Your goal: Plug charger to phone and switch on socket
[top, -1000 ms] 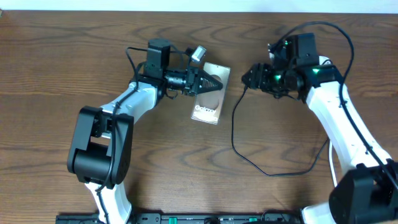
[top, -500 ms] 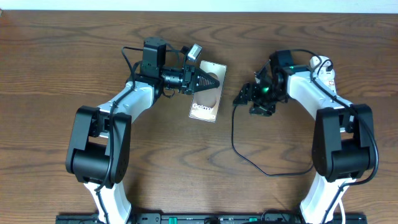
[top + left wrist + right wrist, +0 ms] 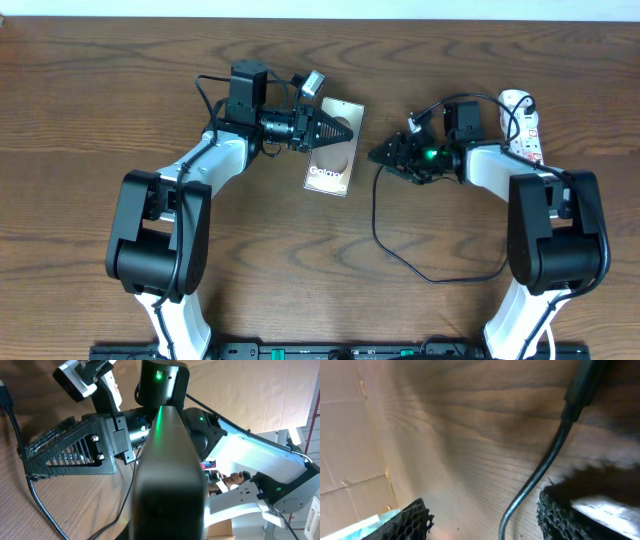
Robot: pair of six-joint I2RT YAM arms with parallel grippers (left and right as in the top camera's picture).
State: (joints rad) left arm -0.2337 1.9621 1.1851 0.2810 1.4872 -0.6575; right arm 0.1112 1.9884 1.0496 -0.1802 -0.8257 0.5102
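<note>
I will ease my right gripper down toward the table and outward next, then close it on the cable behind its thicker connector.
The phone (image 3: pixel 329 172), pale with white "Galaxy" lettering, lies at the table's middle. My left gripper (image 3: pixel 346 130) is shut on its far end. In the left wrist view the phone's edge is a blurred dark column between the jaws. The charger's thin black cable (image 3: pixel 375 215) loops from near the phone toward the front right. My right gripper (image 3: pixel 380 155) is open, low at the cable's end just right of the phone. In the right wrist view the cable (image 3: pixel 535 480) runs between the open fingers (image 3: pixel 485 520), with its thicker connector (image 3: pixel 584 380) beyond them. The white socket strip (image 3: pixel 523 125) lies at the right.
The right arm's link (image 3: pixel 480 160) lies between the socket strip and the phone. The left wrist view shows the right gripper (image 3: pixel 65 455) facing the phone, with the cable (image 3: pixel 20 440) on the wood beside it. The cable's loop (image 3: pixel 440 280) takes up the front right.
My right arm has swung down and left, bringing its gripper low over the cable's end beside the phone and uncovering the socket strip. The left gripper and phone shifted slightly left earlier, then stayed.
</note>
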